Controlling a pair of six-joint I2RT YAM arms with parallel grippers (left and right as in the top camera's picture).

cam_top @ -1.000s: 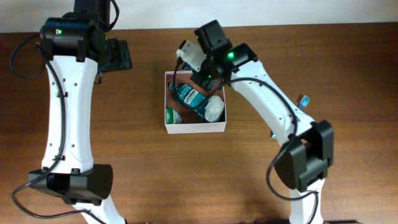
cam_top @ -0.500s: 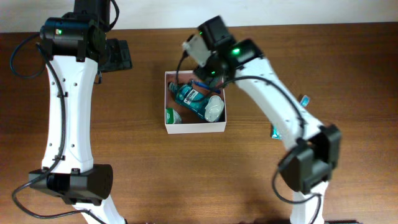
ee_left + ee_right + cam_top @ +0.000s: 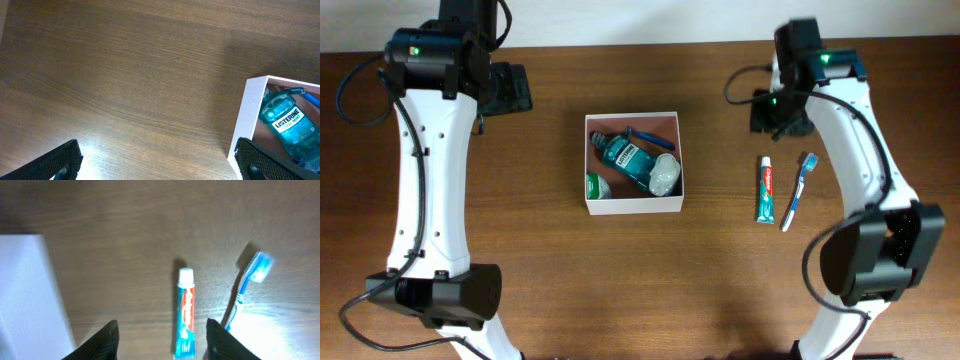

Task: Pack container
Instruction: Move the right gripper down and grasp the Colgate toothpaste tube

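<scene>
The red printed body of the toothpaste tube (image 3: 766,189) (image 3: 187,310) comes between my right gripper's fingers next, as the gripper lowers onto it with one finger on each side.
The container (image 3: 633,206), a white square box with a brown inside, sits mid-table. It holds a teal mouthwash bottle (image 3: 627,158), a blue razor (image 3: 652,138), a white item (image 3: 666,174) and a green item (image 3: 592,184). The box corner (image 3: 248,107) and the bottle (image 3: 287,120) show in the left wrist view. A toothpaste tube (image 3: 765,189) and a blue toothbrush (image 3: 799,189) lie on the table to the right. My right gripper (image 3: 775,112) is open and empty above the tube (image 3: 185,311), with the toothbrush (image 3: 245,290) beside it. My left gripper (image 3: 507,88) is open and empty, left of the box.
The box's white wall (image 3: 30,290) fills the left of the right wrist view. The wooden table runs to a pale wall at the back.
My right gripper has left the box and swung right to above the toothpaste and toothbrush. The blue razor it held over the box now lies inside. The left arm has not moved.
</scene>
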